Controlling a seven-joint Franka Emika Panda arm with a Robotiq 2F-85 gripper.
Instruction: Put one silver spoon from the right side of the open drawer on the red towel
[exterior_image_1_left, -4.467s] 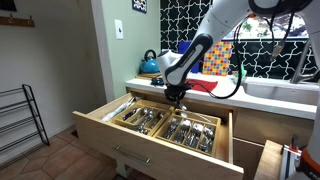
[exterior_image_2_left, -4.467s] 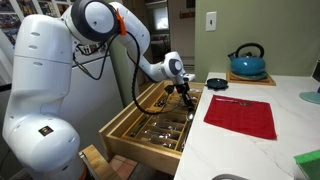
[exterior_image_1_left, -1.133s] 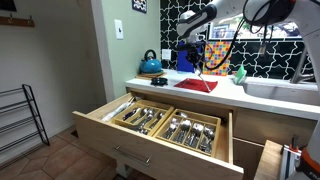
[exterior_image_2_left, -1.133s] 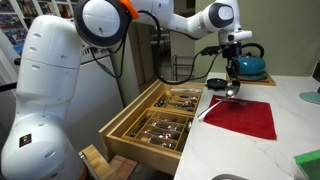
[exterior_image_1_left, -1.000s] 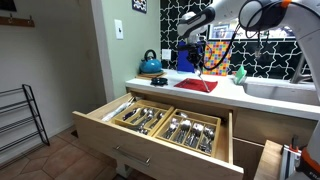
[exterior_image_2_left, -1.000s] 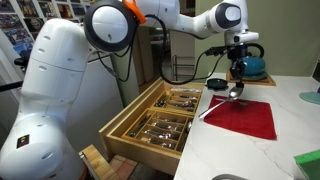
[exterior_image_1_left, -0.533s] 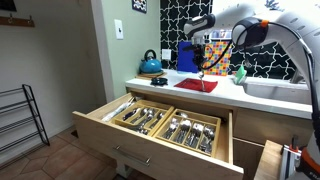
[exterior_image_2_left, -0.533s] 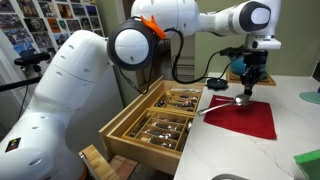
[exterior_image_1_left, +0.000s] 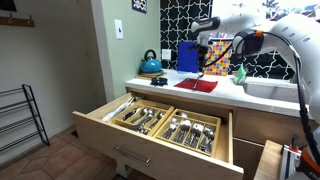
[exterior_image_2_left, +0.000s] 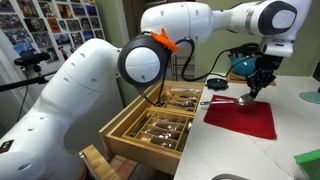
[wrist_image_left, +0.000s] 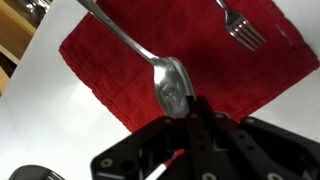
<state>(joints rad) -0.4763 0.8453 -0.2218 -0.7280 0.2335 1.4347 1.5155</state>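
My gripper should next turn, lower onto the red towel's half away from the drawer and release the spoon, as its handle overhangs the towel's edge.
The open drawer (exterior_image_1_left: 112, 133) (exterior_image_2_left: 117, 135) is pulled out below the counter, with two wooden trays of silver cutlery. The red towel (exterior_image_1_left: 196, 86) (exterior_image_2_left: 243, 120) (wrist_image_left: 100, 60) lies flat on the white counter. My gripper (exterior_image_1_left: 200, 66) (exterior_image_2_left: 253, 90) (wrist_image_left: 188, 112) hangs over the towel, shut on the bowl end of a silver spoon (exterior_image_2_left: 228, 100) (wrist_image_left: 150, 62). The spoon's handle sticks out over the towel's edge toward the drawer. A silver fork (wrist_image_left: 241, 27) lies on the towel.
A blue kettle (exterior_image_1_left: 150, 65) (exterior_image_2_left: 246, 64) and a small dark bowl (exterior_image_2_left: 216, 82) stand at the back of the counter. A multicoloured board leans against the wall behind the arm. A sink (exterior_image_1_left: 283, 92) lies beside the towel. A green object (exterior_image_2_left: 308, 164) sits at the counter's near edge.
The gripper has carried the spoon up from the drawer and across the counter. Over the last second it moved further over the red towel.
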